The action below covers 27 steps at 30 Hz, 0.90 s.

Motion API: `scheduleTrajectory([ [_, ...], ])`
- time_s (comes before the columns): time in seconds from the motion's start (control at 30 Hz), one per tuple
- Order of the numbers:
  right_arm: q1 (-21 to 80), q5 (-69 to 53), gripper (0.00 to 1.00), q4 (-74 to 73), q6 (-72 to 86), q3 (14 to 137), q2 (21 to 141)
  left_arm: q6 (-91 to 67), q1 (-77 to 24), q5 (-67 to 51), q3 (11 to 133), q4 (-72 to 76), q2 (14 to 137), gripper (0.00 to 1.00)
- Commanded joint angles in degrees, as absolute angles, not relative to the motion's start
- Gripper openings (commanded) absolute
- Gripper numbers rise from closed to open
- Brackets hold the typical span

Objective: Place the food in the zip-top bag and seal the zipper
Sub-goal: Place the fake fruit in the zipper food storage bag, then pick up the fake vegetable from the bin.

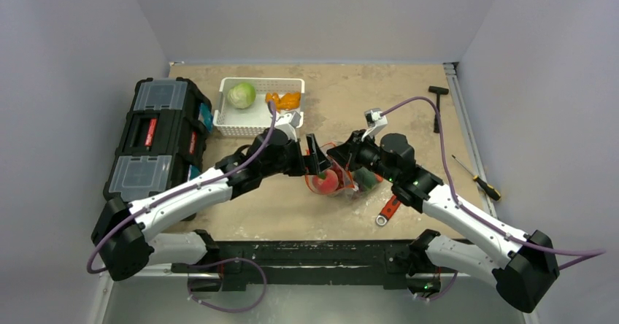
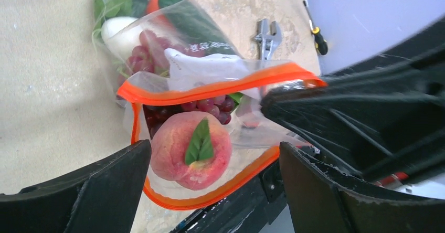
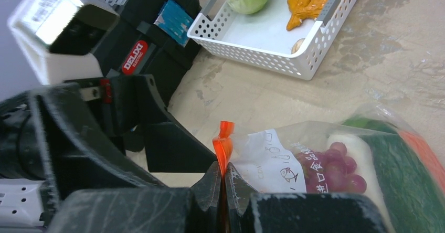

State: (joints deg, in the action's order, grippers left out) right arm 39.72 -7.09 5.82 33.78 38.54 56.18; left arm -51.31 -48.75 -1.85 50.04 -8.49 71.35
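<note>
My left gripper will next go outward off the bag [image 1: 343, 182] and down onto the orange fake vegetable, because that is outward and to the gripper's left in the top view.
The clear zip-top bag [image 2: 183, 28] lies mid-table with its mouth held wide. The orange-red zipper [image 2: 210, 90] rims the opening. Inside are dark red grapes [image 2: 157, 49], a white radish [image 2: 118, 31], green leafy pieces [image 2: 118, 2] and a pink peach [image 2: 191, 151] just inside the mouth. My left gripper [image 2: 215, 191] is open, its jaws wide apart on either side of the peach without touching it. My right gripper [image 3: 224, 183] is shut on one end of the zipper [image 3: 224, 144] and holds it up. In the top view the bag [image 1: 343, 182] sits between both grippers.
A white slotted basket [image 1: 259, 120] at the back holds a green cabbage [image 1: 241, 94] and orange pieces [image 1: 285, 100]. A black toolbox [image 1: 157, 138] stands at left. A red-handled wrench [image 1: 389, 211], a screwdriver [image 1: 478, 179] and a black T-shaped tool [image 1: 438, 94] lie at right.
</note>
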Motion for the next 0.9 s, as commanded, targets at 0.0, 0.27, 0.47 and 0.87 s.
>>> scheduleTrajectory([
  [0.0,39.8,-6.5,0.0,9.2,32.9,41.2,55.1,-45.4,-48.0,-1.8,50.8,-7.4,65.4,0.9],
  [0.27,39.8,-4.9,0.0,8.7,31.7,40.5,54.5,-40.5,-41.0,4.6,50.1,-15.9,57.8,0.98],
  [0.47,39.8,-3.6,0.0,8.0,30.4,40.3,54.6,-36.8,-33.2,8.7,52.4,-18.5,61.1,1.0],
  [0.87,39.7,-1.3,0.0,6.8,27.6,40.7,55.4,-34.3,-21.4,3.2,69.9,-16.1,85.6,0.84],
])
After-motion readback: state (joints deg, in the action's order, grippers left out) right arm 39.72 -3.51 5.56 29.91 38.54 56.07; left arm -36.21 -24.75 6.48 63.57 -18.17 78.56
